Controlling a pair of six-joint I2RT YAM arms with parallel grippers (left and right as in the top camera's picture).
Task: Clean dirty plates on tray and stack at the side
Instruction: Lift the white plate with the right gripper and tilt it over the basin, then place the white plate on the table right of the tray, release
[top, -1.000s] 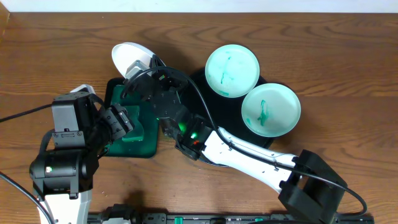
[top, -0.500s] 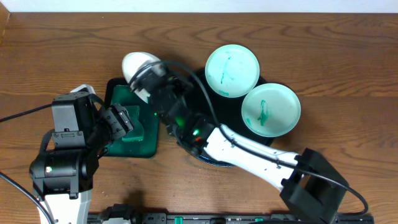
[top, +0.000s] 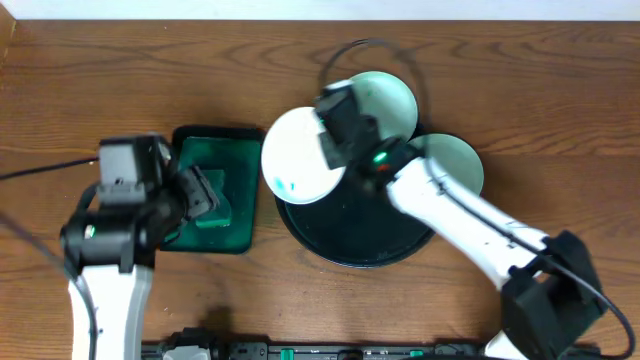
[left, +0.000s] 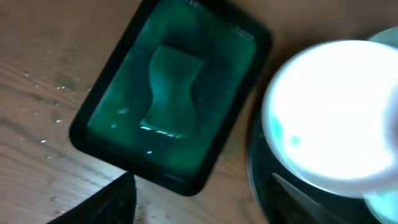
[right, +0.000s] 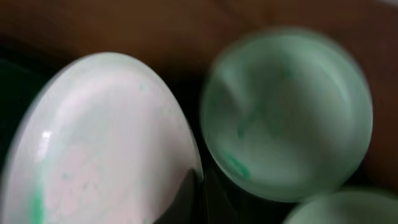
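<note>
I will next carry my right gripper to the right in the overhead view, past the pale-cyan plates, then down to the tabletop beyond and release it, since it's clear.
My right gripper (top: 328, 148) is shut on the rim of a white plate (top: 295, 155) with small teal specks and holds it over the left edge of the large black tray (top: 350, 240). In the right wrist view this plate (right: 106, 143) fills the left, with my finger (right: 191, 198) on its edge. Two smeared pale-cyan plates (top: 392, 98) (top: 455, 165) rest on the tray's far side, partly hidden by the arm. My left gripper (top: 205, 195) is open and empty above the green tray; its fingers (left: 205, 208) show at the frame's bottom.
A small rectangular black-rimmed green tray (top: 215, 140) holding a green sponge (left: 171, 93) stands left of the black tray. Water droplets (left: 43, 112) lie on the wooden table beside it.
My right arm has swung right, carrying the plate from behind the green tray to over the black tray's left edge. My left arm has shifted slightly over the green tray.
</note>
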